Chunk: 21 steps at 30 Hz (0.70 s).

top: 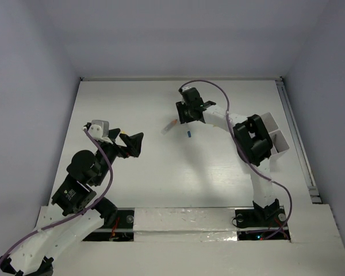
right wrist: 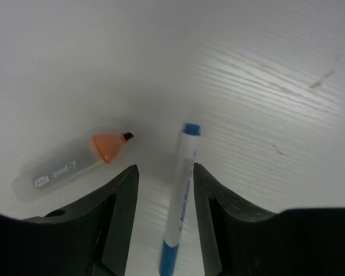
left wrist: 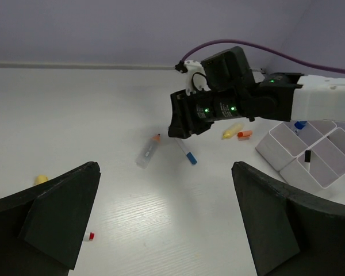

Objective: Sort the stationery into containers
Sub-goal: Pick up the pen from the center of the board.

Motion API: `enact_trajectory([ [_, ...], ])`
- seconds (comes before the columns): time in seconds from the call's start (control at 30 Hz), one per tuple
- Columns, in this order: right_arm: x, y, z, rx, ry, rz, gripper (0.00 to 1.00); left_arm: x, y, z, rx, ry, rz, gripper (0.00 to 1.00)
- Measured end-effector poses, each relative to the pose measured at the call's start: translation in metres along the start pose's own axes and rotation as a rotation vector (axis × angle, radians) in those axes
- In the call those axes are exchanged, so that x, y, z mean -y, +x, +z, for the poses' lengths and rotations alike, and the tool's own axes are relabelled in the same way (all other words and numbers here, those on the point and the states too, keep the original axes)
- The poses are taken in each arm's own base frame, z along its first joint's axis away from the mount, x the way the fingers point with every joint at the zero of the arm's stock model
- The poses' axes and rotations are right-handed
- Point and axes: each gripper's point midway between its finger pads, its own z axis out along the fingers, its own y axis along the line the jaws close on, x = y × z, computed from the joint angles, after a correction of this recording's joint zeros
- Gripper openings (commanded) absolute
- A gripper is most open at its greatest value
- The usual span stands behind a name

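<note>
The pen still lies just below the open fingers of my right gripper, so next the gripper will lower until its fingers are on both sides of the pen's white body [right wrist: 183, 177] and close them.
A thin blue-and-white pen [right wrist: 181, 195] lies on the white table between the open jaws of my right gripper [right wrist: 165, 168], closer to the right finger, and is not clamped. A white tube with an orange tip [right wrist: 63, 167] lies just left of it. From above, the right gripper [top: 187, 119] hangs over the pen [top: 188, 133] and tube [top: 169, 125] at mid-table. My left gripper [top: 136, 141] is open and empty, high over the table's left side. The white containers [top: 274, 135] stand at the right; in the left wrist view [left wrist: 319, 164] they hold a blue and a black item.
The left wrist view shows a tiny red-tipped piece [left wrist: 91, 236] and a yellow piece [left wrist: 41, 179] near the left finger. A yellow piece [left wrist: 232, 131] and an orange piece [left wrist: 245, 134] lie beneath the right arm, near the containers. Walls enclose the table.
</note>
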Motion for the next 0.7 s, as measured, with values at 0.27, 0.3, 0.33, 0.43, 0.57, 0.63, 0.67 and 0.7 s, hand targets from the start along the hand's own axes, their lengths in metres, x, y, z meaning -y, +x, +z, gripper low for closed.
enact_trajectory([
  [0.27, -0.011, 0.002, 0.031, -0.016, 0.041, -0.028, 0.45, 0.0, 0.0, 0.0, 0.0, 0.0, 0.0, 0.99],
  [0.3, -0.01, 0.003, 0.031, -0.019, 0.05, -0.03, 0.44, 0.0, 0.0, 0.0, 0.001, -0.001, 0.0, 0.99],
  [0.33, -0.009, 0.003, 0.031, -0.02, 0.057, -0.03, 0.43, -0.001, 0.0, 0.0, 0.001, -0.002, 0.0, 0.99],
  [0.43, -0.007, 0.004, 0.031, -0.022, 0.07, -0.032, 0.39, -0.001, 0.0, 0.0, 0.002, -0.005, 0.0, 0.99],
  [0.57, -0.007, 0.004, 0.031, -0.03, 0.076, -0.045, 0.32, -0.001, 0.0, 0.0, 0.002, -0.004, 0.0, 0.99],
  [0.63, -0.007, 0.003, 0.032, -0.035, 0.078, -0.05, 0.29, -0.001, 0.0, 0.0, 0.001, -0.004, 0.0, 0.99],
  [0.67, -0.007, 0.004, 0.032, -0.04, 0.078, -0.053, 0.28, -0.001, 0.0, 0.0, 0.002, -0.004, 0.0, 0.99],
  [0.7, -0.007, 0.003, 0.032, -0.043, 0.079, -0.057, 0.21, -0.002, -0.001, 0.0, 0.003, -0.007, 0.0, 0.99],
])
